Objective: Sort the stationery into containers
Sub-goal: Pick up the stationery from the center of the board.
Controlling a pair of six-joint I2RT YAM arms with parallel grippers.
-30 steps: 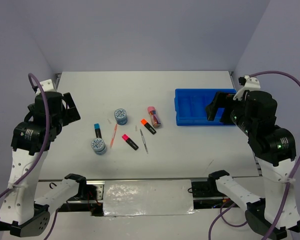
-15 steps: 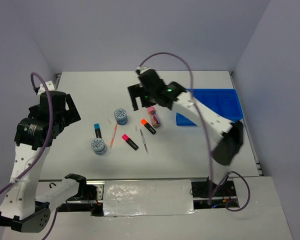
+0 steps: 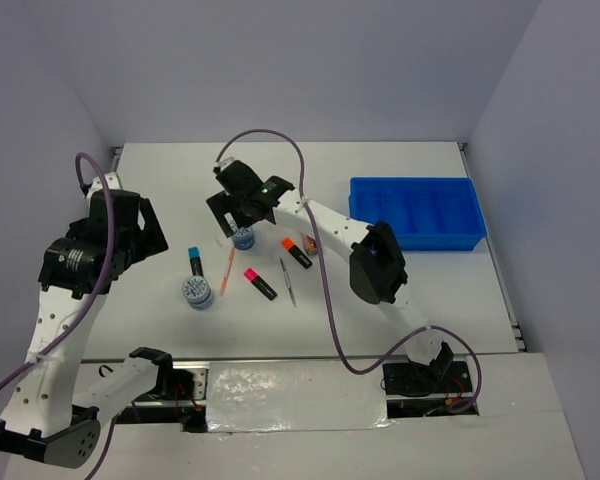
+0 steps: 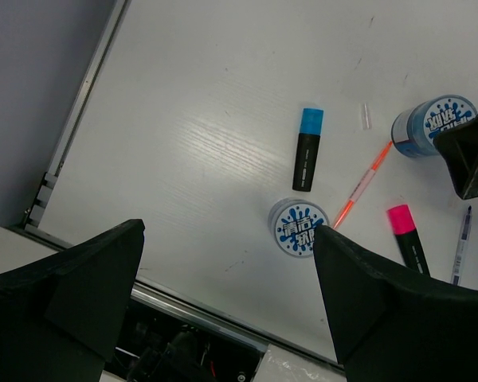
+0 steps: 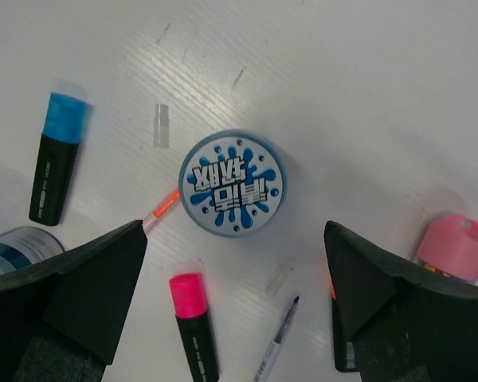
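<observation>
I will next lower my right gripper over the blue-white jar [image 5: 232,183] to grab the jar's sides.
My right gripper [image 3: 242,208] is open and hovers over a blue-white jar, its jaws wide on either side [image 5: 235,294]. The second jar lies nearer the front left. Around them lie a blue-capped highlighter [image 3: 195,261], a pink-capped highlighter [image 3: 260,283], an orange-capped highlighter [image 3: 297,251], a thin pink pen [image 3: 227,268], a grey pen [image 3: 287,281] and a pink-capped tube [image 5: 455,247]. The blue divided tray [image 3: 416,213] stands at the far right. My left gripper [image 3: 130,225] is open and empty, above the table's left part [image 4: 227,294].
A small clear cap [image 5: 161,126] lies beside the jar under my right gripper. The table's front edge with a metal rail [image 4: 183,306] shows in the left wrist view. The right arm's links [image 3: 375,262] stretch across the table's middle.
My right arm swung from the blue tray leftwards across the table and now hangs over the far jar. My left gripper shifted slightly right. No item has moved.
</observation>
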